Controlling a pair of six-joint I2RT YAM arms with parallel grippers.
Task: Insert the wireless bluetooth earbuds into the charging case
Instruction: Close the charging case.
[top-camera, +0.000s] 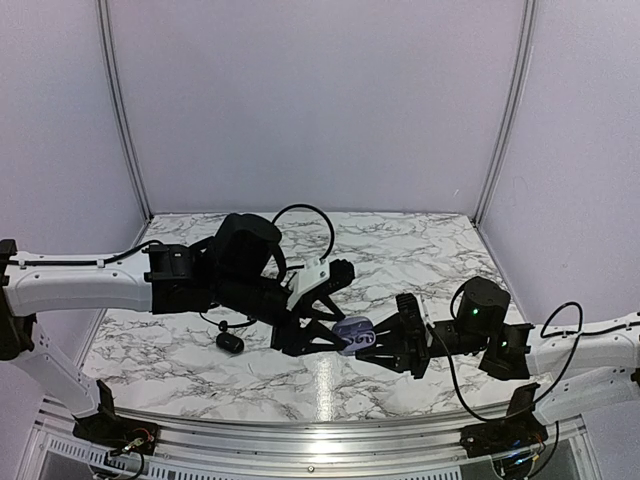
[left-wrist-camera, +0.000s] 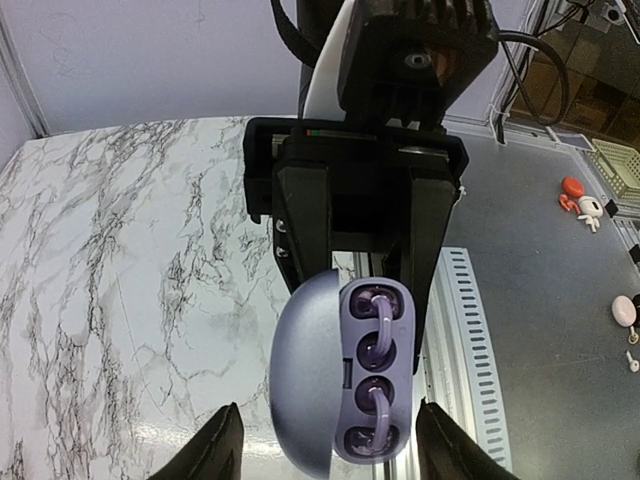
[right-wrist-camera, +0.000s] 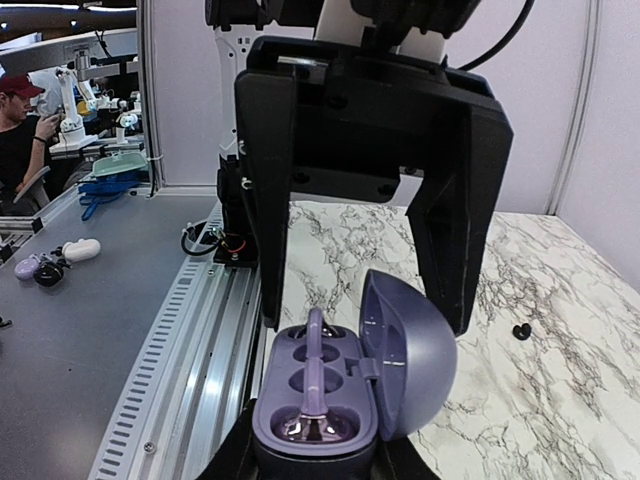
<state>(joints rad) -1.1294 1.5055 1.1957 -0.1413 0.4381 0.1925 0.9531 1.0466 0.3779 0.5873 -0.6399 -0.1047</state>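
Observation:
Once the lid is shut, I should move my right gripper outward and down to the bare marble and let go of the case (top-camera: 352, 330), because both earbuds are in place.
A lilac charging case (top-camera: 352, 330) with its lid swung open sits in my right gripper (top-camera: 378, 345), which is shut on its base. In the right wrist view the case (right-wrist-camera: 410, 350) shows two lilac clip-style earbuds (right-wrist-camera: 313, 370) seated in its wells, with glossy rounded ends. The left wrist view shows the same case (left-wrist-camera: 305, 380) and earbuds (left-wrist-camera: 375, 350) from above. My left gripper (top-camera: 338, 305) is open, not touching the case. Its fingers (right-wrist-camera: 455, 250) stand just left of the case.
A small black object (top-camera: 230, 342) lies on the marble table (top-camera: 420, 250) in front of the left arm; it also shows in the right wrist view (right-wrist-camera: 521, 330). An aluminium rail (top-camera: 320, 425) runs along the near edge. A black cable (top-camera: 318, 212) loops behind the left arm.

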